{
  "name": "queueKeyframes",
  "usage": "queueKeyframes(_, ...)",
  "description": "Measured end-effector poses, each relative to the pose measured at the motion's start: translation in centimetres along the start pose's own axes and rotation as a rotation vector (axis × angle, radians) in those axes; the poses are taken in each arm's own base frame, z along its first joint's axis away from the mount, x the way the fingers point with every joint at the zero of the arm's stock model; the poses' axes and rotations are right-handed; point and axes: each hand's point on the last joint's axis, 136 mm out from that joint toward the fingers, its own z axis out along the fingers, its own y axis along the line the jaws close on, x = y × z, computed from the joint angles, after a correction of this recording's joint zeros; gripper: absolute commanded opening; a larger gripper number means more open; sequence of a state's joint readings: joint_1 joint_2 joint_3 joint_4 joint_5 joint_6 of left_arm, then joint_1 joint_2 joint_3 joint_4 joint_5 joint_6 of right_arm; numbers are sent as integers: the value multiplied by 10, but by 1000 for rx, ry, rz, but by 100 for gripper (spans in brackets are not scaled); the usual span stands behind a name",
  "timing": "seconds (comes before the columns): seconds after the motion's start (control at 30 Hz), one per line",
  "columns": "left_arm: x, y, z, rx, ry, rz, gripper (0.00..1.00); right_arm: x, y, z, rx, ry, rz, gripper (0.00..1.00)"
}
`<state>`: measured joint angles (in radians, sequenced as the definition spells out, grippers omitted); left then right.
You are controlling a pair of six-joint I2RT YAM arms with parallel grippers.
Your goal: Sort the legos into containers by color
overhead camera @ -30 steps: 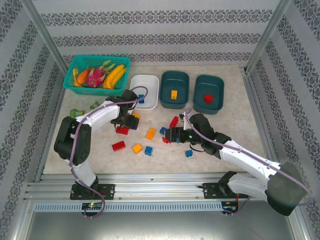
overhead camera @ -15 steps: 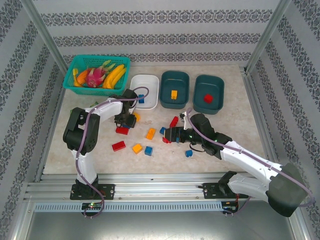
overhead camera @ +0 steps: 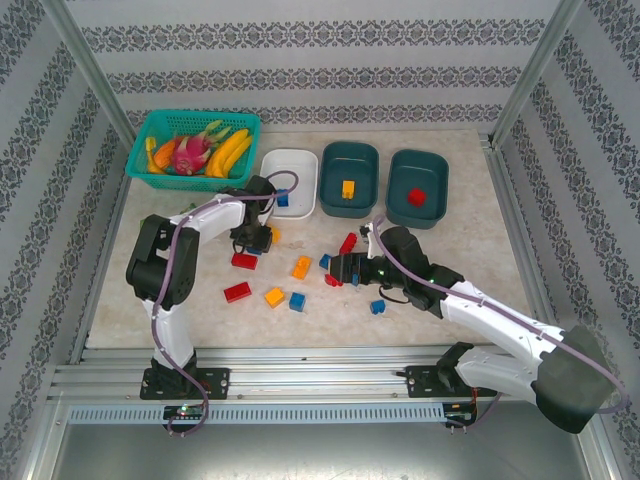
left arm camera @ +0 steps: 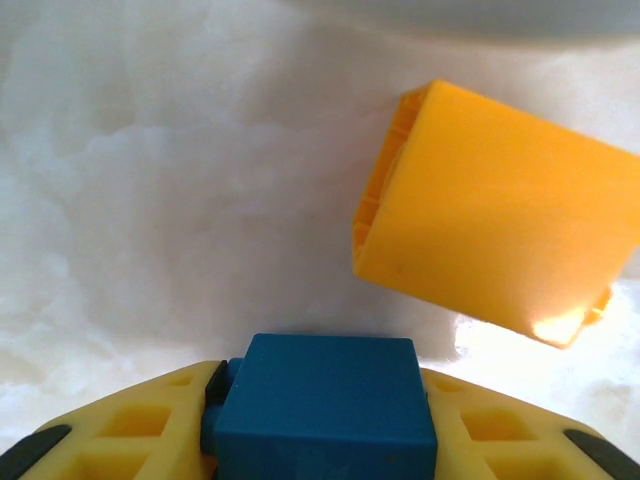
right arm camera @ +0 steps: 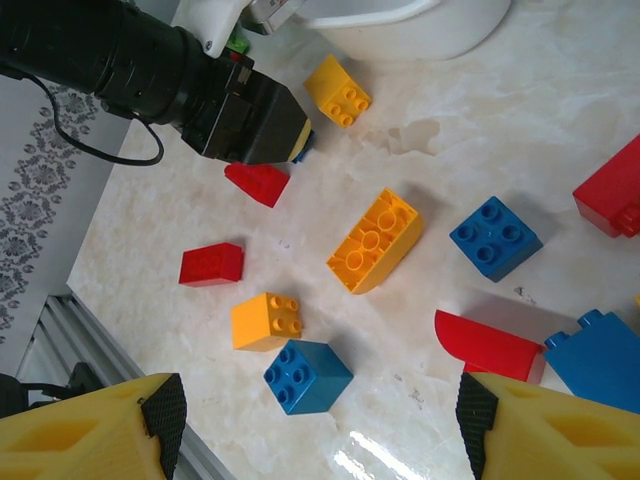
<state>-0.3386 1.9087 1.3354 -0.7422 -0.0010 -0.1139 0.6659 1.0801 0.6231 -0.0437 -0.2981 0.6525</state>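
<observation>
I should lift my left gripper up and outward, then lower it into the white tub (overhead camera: 300,160) and release the small blue lego, as another blue one is there.
My left gripper (overhead camera: 257,242) is shut on a small blue lego (left arm camera: 320,400), low over the table just in front of the white tub (overhead camera: 300,160). An orange lego (left arm camera: 500,250) lies close ahead of it. My right gripper (right arm camera: 315,430) hangs open above loose legos: a blue cube (right arm camera: 307,375), an orange cube (right arm camera: 267,320), a red brick (right arm camera: 212,263) and a long orange one (right arm camera: 375,240). The white tub holds a blue lego (overhead camera: 282,198), the middle teal tub (overhead camera: 350,152) an orange one (overhead camera: 348,188), the right teal tub (overhead camera: 418,160) a red one (overhead camera: 416,197).
A turquoise basket (overhead camera: 150,160) of toy fruit stands at the back left. More legos lie around the right gripper (overhead camera: 340,270): red (overhead camera: 348,243), blue (overhead camera: 378,307), and a curved red piece (right arm camera: 490,345). A metal frame edges the table.
The left arm's elbow has swung in toward its base while its gripper, now closed on the blue lego, crept slightly toward the white tub. The right arm has hardly moved.
</observation>
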Motion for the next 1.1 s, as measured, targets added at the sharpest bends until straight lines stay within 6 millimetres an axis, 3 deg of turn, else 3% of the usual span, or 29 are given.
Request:
queueKeyframes(0.07,-7,0,-17,7,-29,-9,34,-11,6,0,-2,-19,-6,74)
queueKeyframes(0.17,-30,-5,-58,47,-120,-34,34,-37,22,3,-14,-60,-20,74)
queueKeyframes(0.33,-86,-15,-124,125,-286,-69,35,-96,46,17,-18,-153,-36,74)
queueKeyframes(0.47,-139,-24,-149,167,-379,-91,36,-152,47,29,42,-240,-28,73)
queueKeyframes(0.57,-167,-31,-138,194,-392,-112,36,-190,35,35,107,-299,-4,73)
queueKeyframes(0.7,-186,-41,-95,219,-340,-150,38,-219,1,38,201,-335,82,72)
queueKeyframes(0.87,-198,-50,-44,239,-281,-195,39,-217,-36,40,286,-311,157,72)
queueKeyframes(1.0,-204,-55,-15,255,-255,-216,42,-212,-39,41,299,-290,171,72)
queueKeyframes(1.1,-202,-59,0,267,-229,-228,54,-207,-42,41,304,-279,190,72)
